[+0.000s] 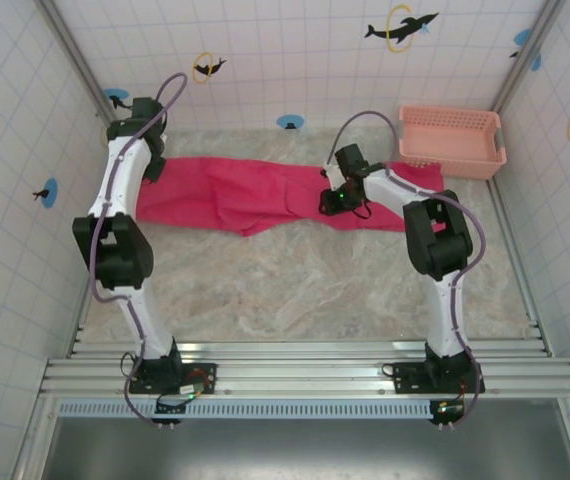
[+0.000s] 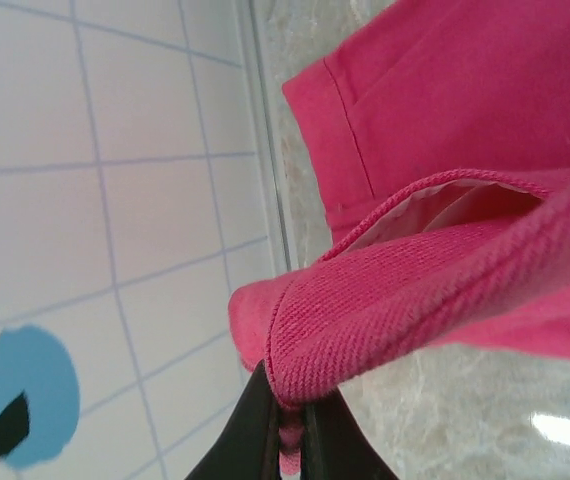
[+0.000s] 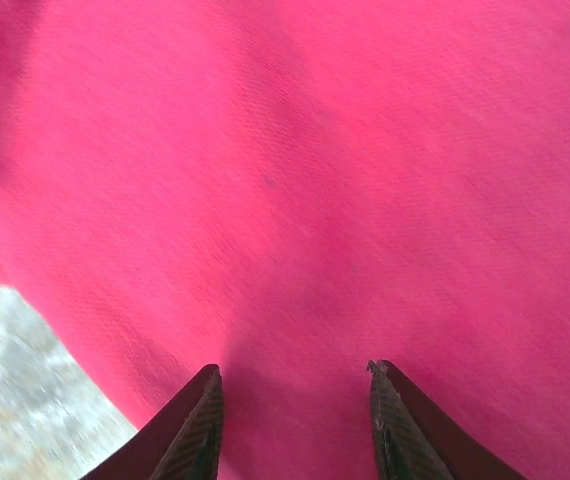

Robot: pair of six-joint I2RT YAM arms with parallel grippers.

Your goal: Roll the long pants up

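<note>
The marble along the tiled wall [image 2: 307, 222] is beside my left gripper. Next I need to pull the pants' pinched end toward that wall to straighten its fold, then let it go.
The long pants [image 1: 235, 190] lie spread as a magenta band across the far part of the marble table, from the left wall toward the basket. My left gripper [image 2: 293, 420] is shut on the pants [image 2: 445, 290] at their left end, a thick folded edge pinched between the black fingers and lifted off the table. In the top view that gripper [image 1: 151, 168] sits at the cloth's left edge. My right gripper [image 3: 295, 385] stands open just above the flat cloth [image 3: 315, 180], nothing between its fingers; from above the gripper [image 1: 333, 200] is over the pants' middle right.
A salmon-pink slotted basket [image 1: 451, 140] stands at the back right, touching the pants' right end. Tiled walls [image 2: 95, 200] close in the left, back and right. The marble table [image 1: 295, 280] stretches toward the arm bases.
</note>
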